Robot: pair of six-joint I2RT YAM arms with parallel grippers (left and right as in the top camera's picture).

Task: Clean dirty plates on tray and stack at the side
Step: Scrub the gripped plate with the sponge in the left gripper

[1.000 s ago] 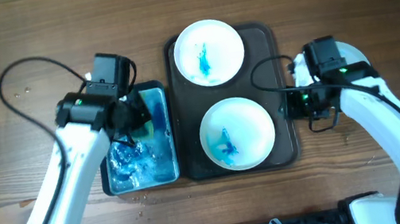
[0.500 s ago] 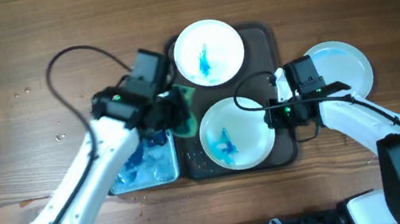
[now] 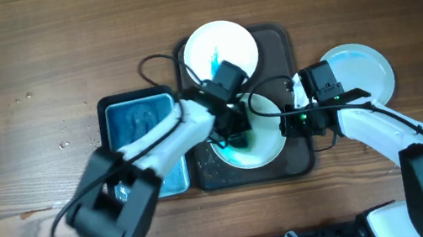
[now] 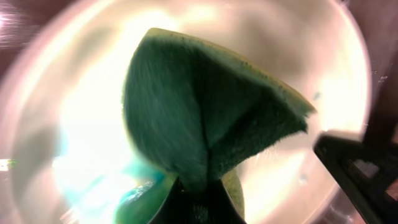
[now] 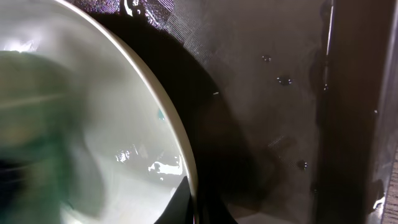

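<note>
I will lift my left gripper off the plate next, move it across and open it above the basin of blue water to drop the sponge in. The basin is open beside the tray (image 3: pixel 284 39).
The dark tray (image 3: pixel 284 39) holds two white plates. The far plate (image 3: pixel 218 53) has a blue stain. The near plate (image 3: pixel 272 150) has a blue-green smear. My left gripper (image 3: pixel 236 136) is shut on a green sponge (image 4: pixel 205 112) and presses it onto the near plate (image 4: pixel 317 56). My right gripper (image 3: pixel 288 126) is shut on that plate's right rim, which the right wrist view shows as the rim (image 5: pixel 165 106) between its jaws (image 5: pixel 196 202) above the tray floor (image 5: pixel 280 93). A third plate (image 3: pixel 365 68) lies on the table to the right of the tray and looks clean.
A black-rimmed basin of blue water (image 3: pixel 140 121) stands just left of the tray. The left arm reaches in over the basin, the right arm from the tray's right side. Water drops dot the wood at far left (image 3: pixel 61 146).
My left arm has swung right from the basin to the near plate, carrying the sponge. My right gripper moved in to the near plate's right rim and has now closed on it.
</note>
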